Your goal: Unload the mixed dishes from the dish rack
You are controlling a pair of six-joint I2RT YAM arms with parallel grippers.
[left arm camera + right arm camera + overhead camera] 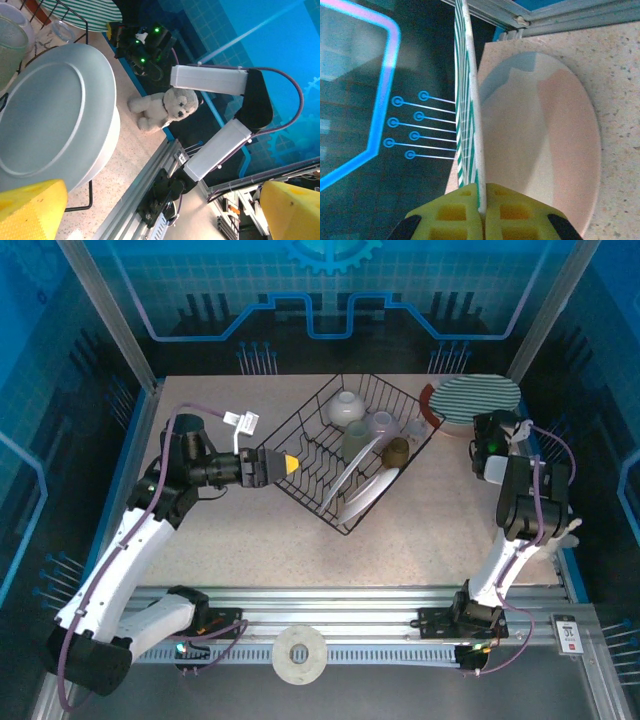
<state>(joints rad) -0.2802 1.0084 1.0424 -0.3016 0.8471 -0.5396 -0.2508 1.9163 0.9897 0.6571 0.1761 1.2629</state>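
Note:
The robot's right gripper should next go down to settle the green-and-white striped plate onto the flat plate (454, 428) (542, 132) and release the striped plate's rim, since that stacking place lies below the gripper.
The black wire dish rack (300, 430) stands mid-table. In it are a cream bowl (345, 406), a translucent cup (357, 441), a brown cup (397, 451) and white plates (366, 490) leaning on edge. My left gripper (285, 464) is open at the rack's left rim; its wrist view has the yellow fingertips (30, 210) wide apart beside a white plate (55, 115). My right gripper (482, 212) is shut on the rim of the green-and-white striped plate (480, 393), holding it over another plate (545, 145) that lies flat at the table's back right.
A small teddy bear (165, 107) sits at the table's right edge beside the right arm (525, 500). A roll of tape (299, 655) lies on the front rail. Blue-lit panels wall the table at the back and sides.

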